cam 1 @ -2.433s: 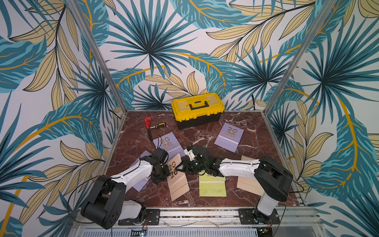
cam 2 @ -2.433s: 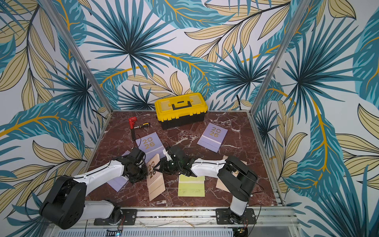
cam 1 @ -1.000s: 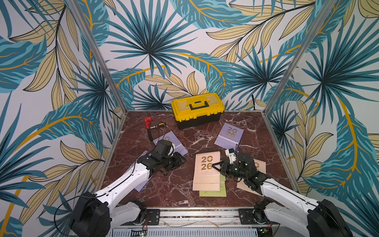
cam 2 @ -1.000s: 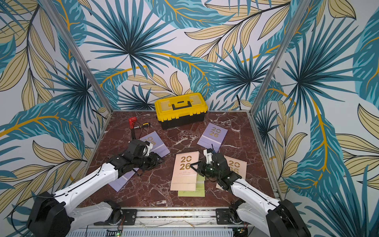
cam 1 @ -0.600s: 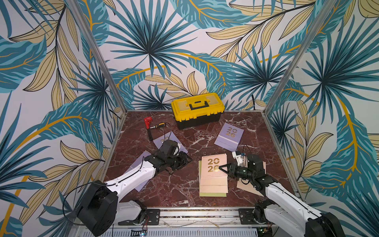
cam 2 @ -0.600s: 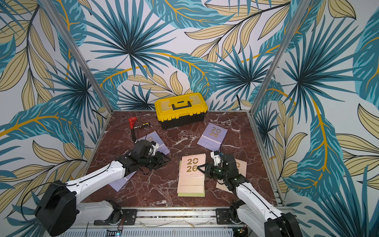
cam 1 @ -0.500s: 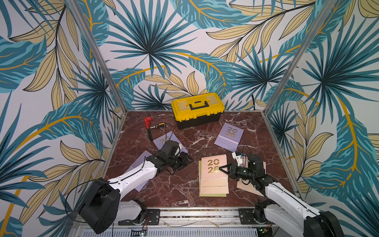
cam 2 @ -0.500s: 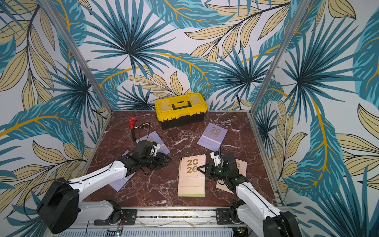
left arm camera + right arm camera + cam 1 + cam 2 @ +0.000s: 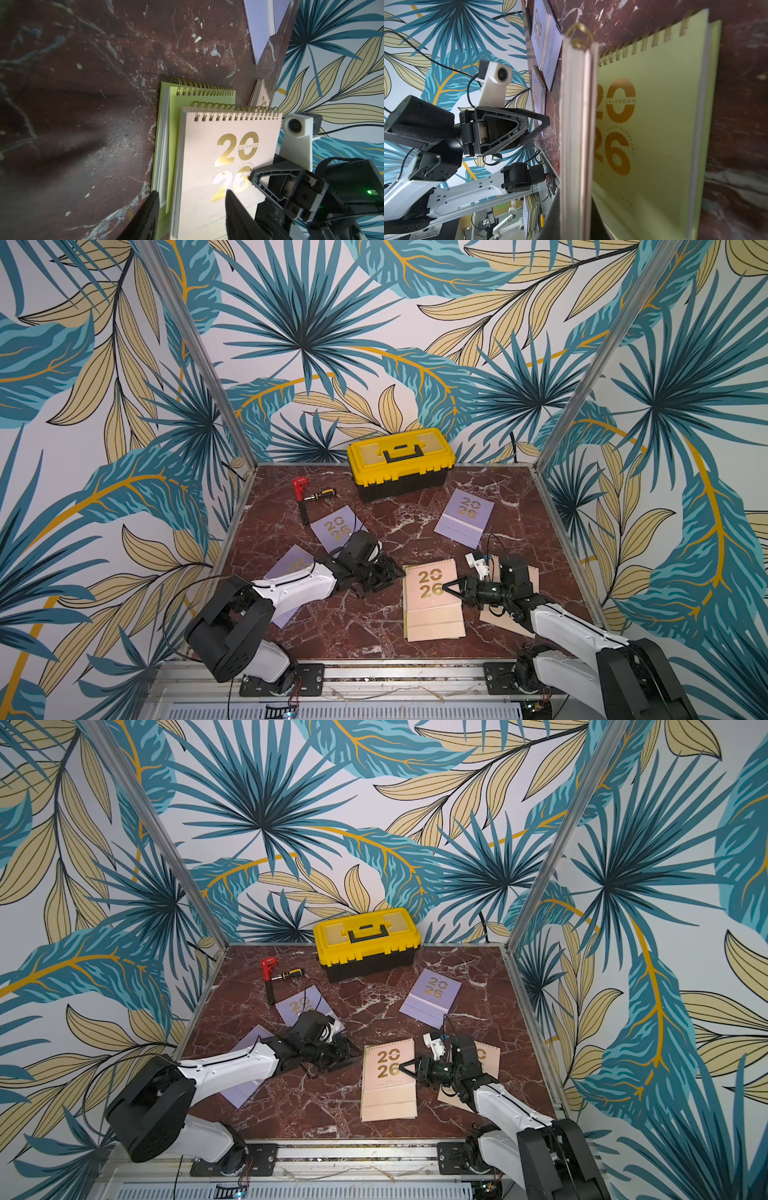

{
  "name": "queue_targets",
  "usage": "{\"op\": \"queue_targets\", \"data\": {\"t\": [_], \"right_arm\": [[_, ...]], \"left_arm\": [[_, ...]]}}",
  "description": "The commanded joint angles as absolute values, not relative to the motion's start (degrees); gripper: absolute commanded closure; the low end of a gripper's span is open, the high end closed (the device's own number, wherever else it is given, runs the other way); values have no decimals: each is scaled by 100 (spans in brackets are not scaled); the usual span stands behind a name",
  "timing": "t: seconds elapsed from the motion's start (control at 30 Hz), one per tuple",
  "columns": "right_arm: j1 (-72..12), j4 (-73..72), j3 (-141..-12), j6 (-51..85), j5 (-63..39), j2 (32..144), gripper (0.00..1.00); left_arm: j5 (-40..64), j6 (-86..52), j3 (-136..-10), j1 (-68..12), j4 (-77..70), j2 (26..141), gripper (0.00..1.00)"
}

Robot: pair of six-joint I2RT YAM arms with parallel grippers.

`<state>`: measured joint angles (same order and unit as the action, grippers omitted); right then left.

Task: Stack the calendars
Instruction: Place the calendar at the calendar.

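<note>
The right gripper lowers the peach calendar's edge onto the lime green calendar's cover (image 9: 660, 132) next and releases it, as that cover lies just below the gripper.
A peach-pink calendar (image 9: 432, 605) is held just above the lime green calendar (image 9: 187, 97), whose left edge still shows. My right gripper (image 9: 445, 586) is shut on the peach calendar's right edge, seen edge-on in the right wrist view (image 9: 579, 124). My left gripper (image 9: 395, 572) is open at the stack's upper left corner, its fingers (image 9: 153, 216) straddling the two calendars' left edges. A lavender calendar (image 9: 465, 516) lies at the back right, a second (image 9: 334, 529) behind the left gripper, and a third (image 9: 291, 568) under the left arm. Another peach calendar (image 9: 505, 616) lies under the right arm.
A yellow-and-black toolbox (image 9: 401, 462) stands against the back wall. A red tool (image 9: 299, 485) and a screwdriver (image 9: 320, 494) lie at the back left. Metal frame posts and patterned walls close in the marble table (image 9: 361, 626) on three sides.
The peach calendar has shifted right and forward until it almost covers the green one. My left gripper has moved right to the stack's corner and opened wider. My right gripper keeps its hold.
</note>
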<state>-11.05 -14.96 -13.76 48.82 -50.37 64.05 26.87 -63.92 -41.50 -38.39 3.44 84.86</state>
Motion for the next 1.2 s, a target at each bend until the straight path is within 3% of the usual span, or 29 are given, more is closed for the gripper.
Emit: {"op": "queue_targets", "data": {"t": [0.0, 0.5, 0.6, 0.9, 1.17], "right_arm": [[-1072, -2287, -1342, 4909, -5371, 6609, 100], [-1046, -2169, -1415, 4454, -5154, 7255, 99], [-1046, -1705, -1473, 4255, -5010, 7164, 94], [-1045, 485, -1976, 3388, -4271, 6651, 57], [-1046, 2414, -2599, 3073, -2905, 6373, 42]], "left_arm": [[2733, -6438, -4193, -3880, 85, 8572, 46], [2909, -6514, -4234, -3910, -259, 9076, 44], [2927, -6515, -4257, -3926, -281, 9144, 44], [2980, -6513, -4341, -3957, -333, 9289, 44], [2988, -6526, -4385, -4008, -360, 9385, 43]]}}
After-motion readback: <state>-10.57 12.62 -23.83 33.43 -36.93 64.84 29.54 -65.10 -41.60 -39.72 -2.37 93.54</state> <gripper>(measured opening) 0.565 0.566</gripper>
